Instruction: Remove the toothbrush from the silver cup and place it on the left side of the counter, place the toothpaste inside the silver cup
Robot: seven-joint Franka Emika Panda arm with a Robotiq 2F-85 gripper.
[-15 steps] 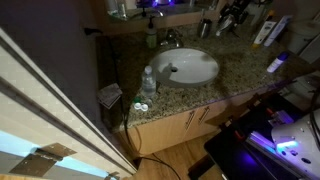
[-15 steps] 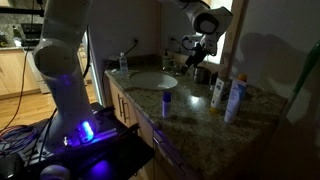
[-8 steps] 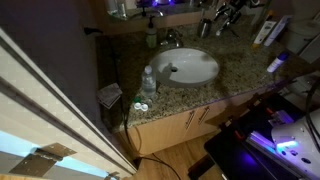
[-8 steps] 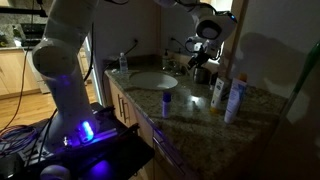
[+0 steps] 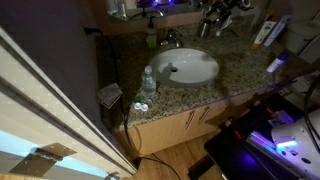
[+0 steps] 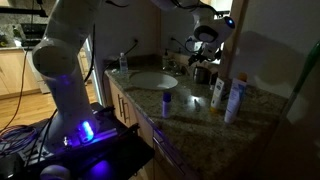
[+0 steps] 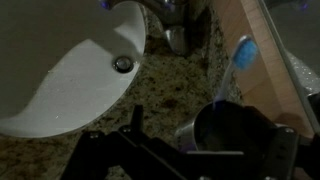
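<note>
My gripper isn't ready to grab the toothbrush yet. I should first move it over the silver cup toward the cup's back side, so the toothbrush's handle (image 7: 226, 82) comes between my spread fingers.
In the wrist view the silver cup (image 7: 215, 128) stands on the granite counter (image 7: 170, 95) to the right of the white sink basin (image 7: 60, 70). A toothbrush (image 7: 242, 52) with a blue head stands in the cup and leans on the back wall. My gripper (image 7: 205, 150) hangs just above the cup, its dark fingers spread to either side and holding nothing. In both exterior views the gripper (image 5: 221, 9) (image 6: 201, 45) is at the back of the counter near the faucet. Two white tubes or bottles (image 6: 226, 96) stand on the counter; I cannot tell which is the toothpaste.
A green soap bottle (image 5: 151, 38) stands by the faucet (image 7: 175, 12). A clear plastic bottle (image 5: 148, 80) and small items sit at the counter's front corner. A small purple-capped item (image 6: 167, 100) stands near the front edge. A mirror rises behind.
The gripper has moved sideways above the cup at the back of the counter. Nothing on the counter has moved.
</note>
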